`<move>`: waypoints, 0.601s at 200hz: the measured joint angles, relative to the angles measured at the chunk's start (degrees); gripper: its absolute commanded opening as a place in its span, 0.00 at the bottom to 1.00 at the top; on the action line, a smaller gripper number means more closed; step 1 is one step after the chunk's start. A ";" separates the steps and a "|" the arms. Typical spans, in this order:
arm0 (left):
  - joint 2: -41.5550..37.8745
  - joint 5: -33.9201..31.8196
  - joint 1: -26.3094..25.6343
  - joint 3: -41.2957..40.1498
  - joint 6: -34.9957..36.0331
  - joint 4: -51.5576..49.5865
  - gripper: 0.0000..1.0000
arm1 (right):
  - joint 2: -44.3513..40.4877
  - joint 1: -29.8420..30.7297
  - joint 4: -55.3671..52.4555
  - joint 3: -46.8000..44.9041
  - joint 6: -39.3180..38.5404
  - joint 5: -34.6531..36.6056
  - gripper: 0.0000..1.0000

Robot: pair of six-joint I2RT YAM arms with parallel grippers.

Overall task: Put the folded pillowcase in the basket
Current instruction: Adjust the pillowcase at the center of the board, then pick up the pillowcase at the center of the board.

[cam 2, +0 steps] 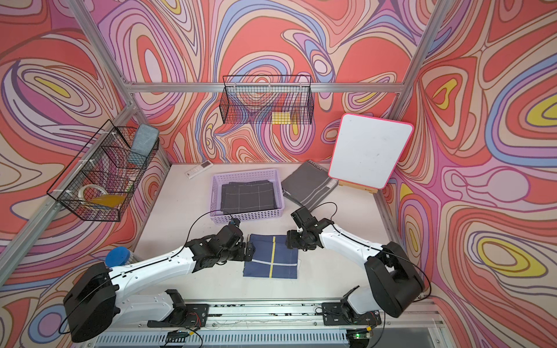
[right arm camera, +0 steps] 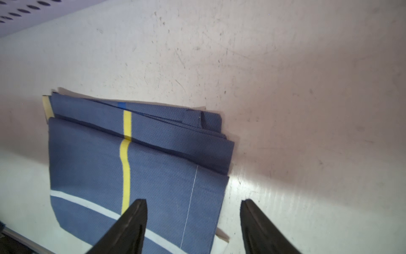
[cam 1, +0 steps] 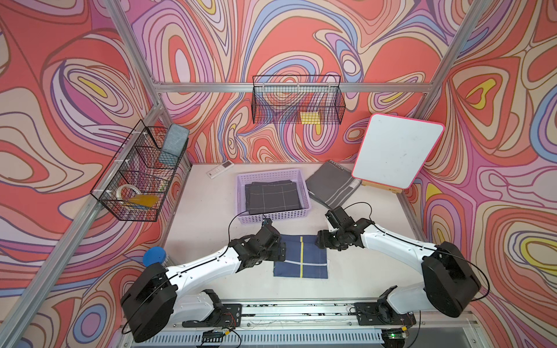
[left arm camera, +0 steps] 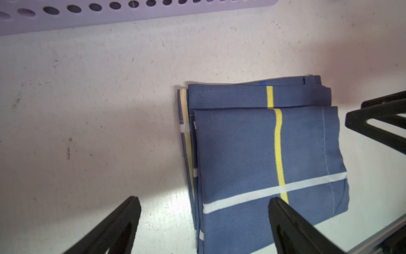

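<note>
The pillowcase's edge with the pale yellow strip is still below the open fingers of my left gripper, so my left gripper will go down and slightly outward onto that edge.
The folded pillowcase (cam 1: 301, 256) (cam 2: 271, 256), blue with a yellow and a white stripe, lies flat on the table in front of the lavender basket (cam 1: 280, 215) (cam 2: 250, 215). My left gripper (cam 1: 281, 251) (left arm camera: 203, 200) is open and low at the pillowcase's left edge. One of its fingers is over the cloth (left arm camera: 263, 154) and the other over bare table. My right gripper (cam 1: 321, 241) (right arm camera: 193, 201) is open at the right edge (right arm camera: 142, 176), straddling it the same way. Neither holds anything.
A dark grey cloth with white grid lines (cam 1: 272, 197) lies in the basket. Behind it to the right are a grey towel (cam 1: 331, 183) and a whiteboard on an easel (cam 1: 398, 150). A remote (cam 1: 220, 168) lies at the back. Black wire baskets (cam 1: 141, 174) (cam 1: 298, 99) hang on the walls.
</note>
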 measured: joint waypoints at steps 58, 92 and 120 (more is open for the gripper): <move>9.64 0.63 0.22 4.17 2.82 1.18 0.82 | 3.17 0.00 0.37 0.66 -0.57 0.52 0.63; 12.20 1.55 1.09 4.48 3.48 2.27 0.76 | 4.59 0.00 1.11 0.70 -0.66 0.52 0.58; 14.51 2.56 2.08 4.76 3.91 3.37 0.73 | 5.86 0.00 1.92 0.87 -0.68 0.50 0.55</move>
